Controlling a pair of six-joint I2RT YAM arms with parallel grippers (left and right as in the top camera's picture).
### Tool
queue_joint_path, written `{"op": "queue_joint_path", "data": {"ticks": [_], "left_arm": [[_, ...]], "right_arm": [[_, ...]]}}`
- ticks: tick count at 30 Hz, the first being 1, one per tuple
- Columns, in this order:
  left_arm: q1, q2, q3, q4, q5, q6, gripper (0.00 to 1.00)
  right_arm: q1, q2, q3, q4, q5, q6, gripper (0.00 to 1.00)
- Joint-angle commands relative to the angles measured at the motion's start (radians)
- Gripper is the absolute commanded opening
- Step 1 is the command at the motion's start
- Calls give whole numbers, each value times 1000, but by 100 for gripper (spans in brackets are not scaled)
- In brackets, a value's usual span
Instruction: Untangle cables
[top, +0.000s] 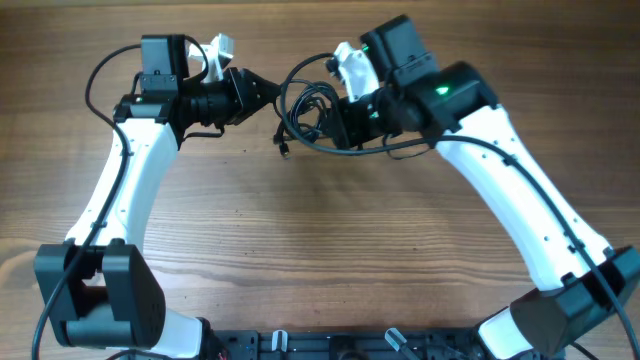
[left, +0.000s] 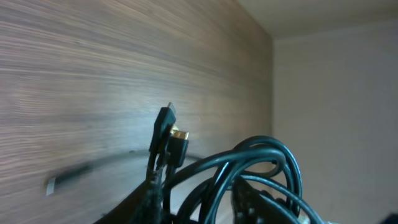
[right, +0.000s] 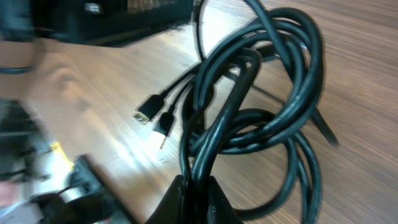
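Note:
My right gripper takes its strands of the cables down and to the right in the overhead view onto the bare table next, then releases them, since the knotted bundle hangs above it.
The cables (top: 312, 110) are a knotted bundle of thin black loops held above the wooden table, between the two grippers at the back middle. Two plug ends (top: 283, 146) hang down from it. My right gripper (top: 340, 118) is shut on several strands; in the right wrist view its fingers (right: 198, 186) pinch the cables (right: 261, 81), with the plugs (right: 152, 118) dangling to the left. My left gripper (top: 268, 92) meets the bundle from the left. In the left wrist view its fingers (left: 205, 202) stand open about the cables (left: 273, 155), and the plugs (left: 171, 134) stick out beyond them.
The wooden table (top: 320, 240) stretches out in front of the bundle. Both white arms reach in from their bases at the front corners (top: 100, 300) (top: 560, 310). The left arm's black body (right: 93, 18) fills the top left of the right wrist view.

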Motion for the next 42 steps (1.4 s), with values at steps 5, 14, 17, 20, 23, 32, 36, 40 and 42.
{"op": "queue_joint_path", "data": {"ticks": [5,14,17,20,23,32,36,40,42], "left_arm": [[-111,6,0,67,88,-21,64],[-171,6,0,81,95,18,69],[-171,6,0,39,113,143,68],[-171,6,0,-56,70,288,66],[-170,6,0,-138,3,397,66],[-145,86,0,-256,-26,612,66],[-146,146,0,-317,126,718,70],[-149,173,0,-377,212,769,67],[-149,173,0,-370,315,764,64]], "right_arm": [[-69,-9,16,-146,-339,-474,4],[-69,9,15,-159,-284,-461,4],[-69,39,14,-160,-285,-463,4],[-69,48,14,-162,-304,-464,4],[-69,48,14,-181,-323,-465,4],[-69,48,14,-209,-428,-487,4],[-69,48,14,-203,-428,-482,4],[-69,48,14,-98,-333,-257,4],[-69,54,14,-39,98,145,4]]}}
